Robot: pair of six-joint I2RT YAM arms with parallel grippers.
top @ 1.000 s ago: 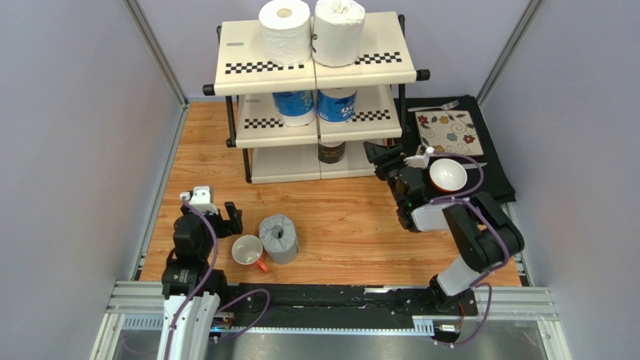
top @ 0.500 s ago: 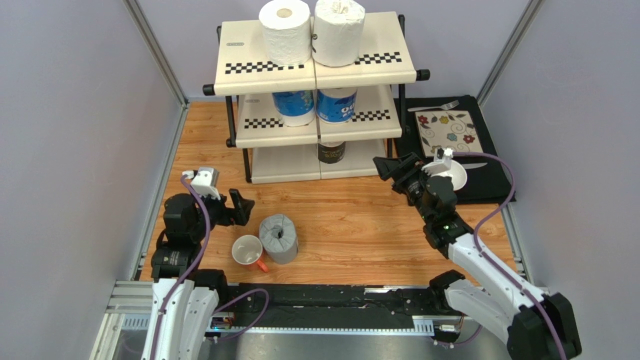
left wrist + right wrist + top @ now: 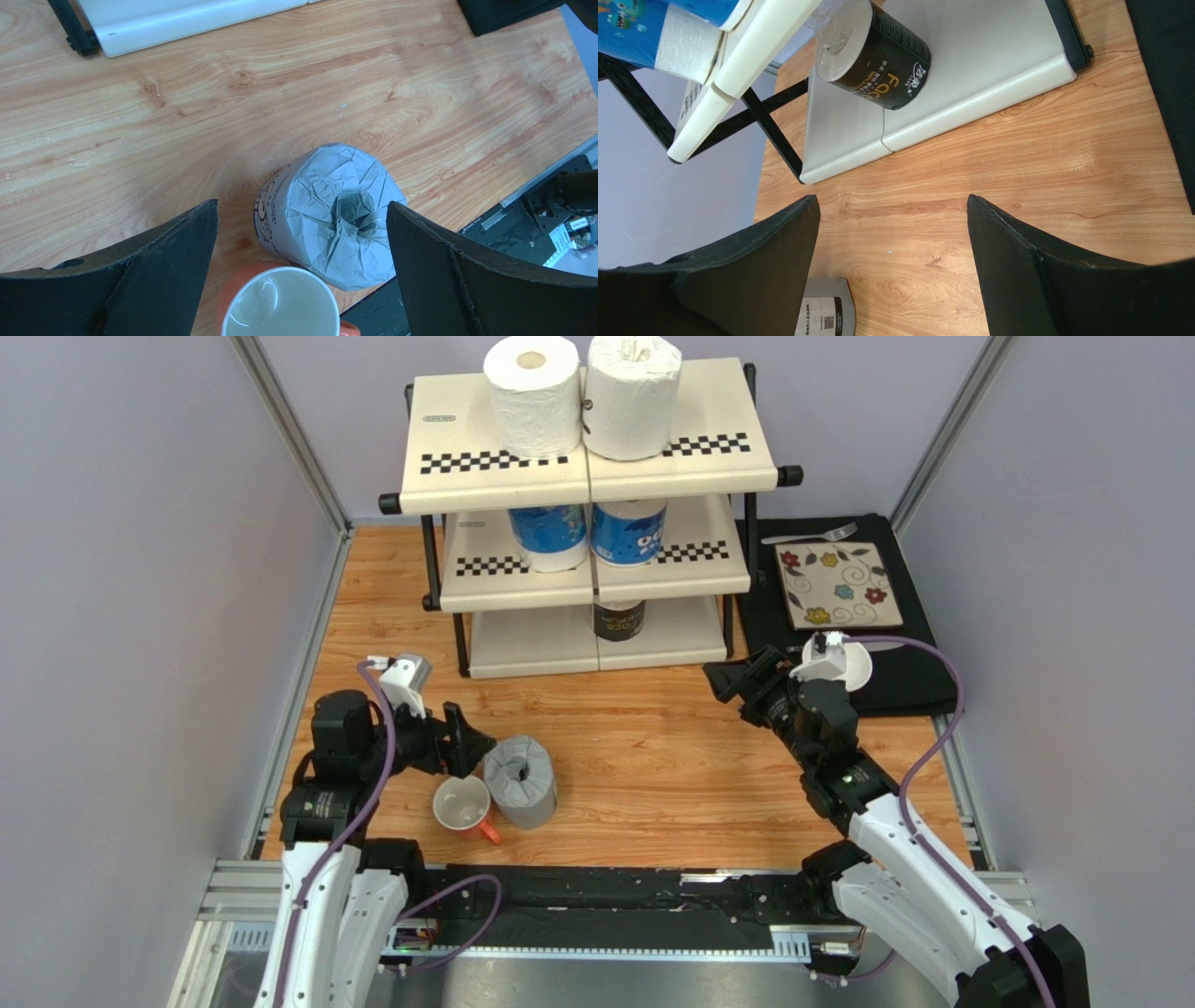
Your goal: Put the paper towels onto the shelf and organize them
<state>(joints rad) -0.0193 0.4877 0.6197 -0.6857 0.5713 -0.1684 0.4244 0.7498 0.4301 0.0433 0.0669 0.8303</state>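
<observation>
The left gripper moves down and right in the top view next, to the grey roll's rim below it, one finger going into the roll's open core.
The shelf stands at the back. Two white paper towels stand on its top tier and two blue-printed ones on the middle tier. A dark-wrapped one is on the bottom panel. A grey roll stands upright on the wooden table. My left gripper hovers open just left of it and above, touching nothing. My right gripper is open and empty, right of the shelf's bottom tier.
An orange mug with a white inside sits against the grey roll's near-left side. At the right lies a black mat with a floral tile, a fork and a white bowl.
My left gripper has moved right toward the grey roll and opened a little more. My right arm has moved its elbow toward the front and its gripper has drawn back from the shelf, its jaws a little wider.
</observation>
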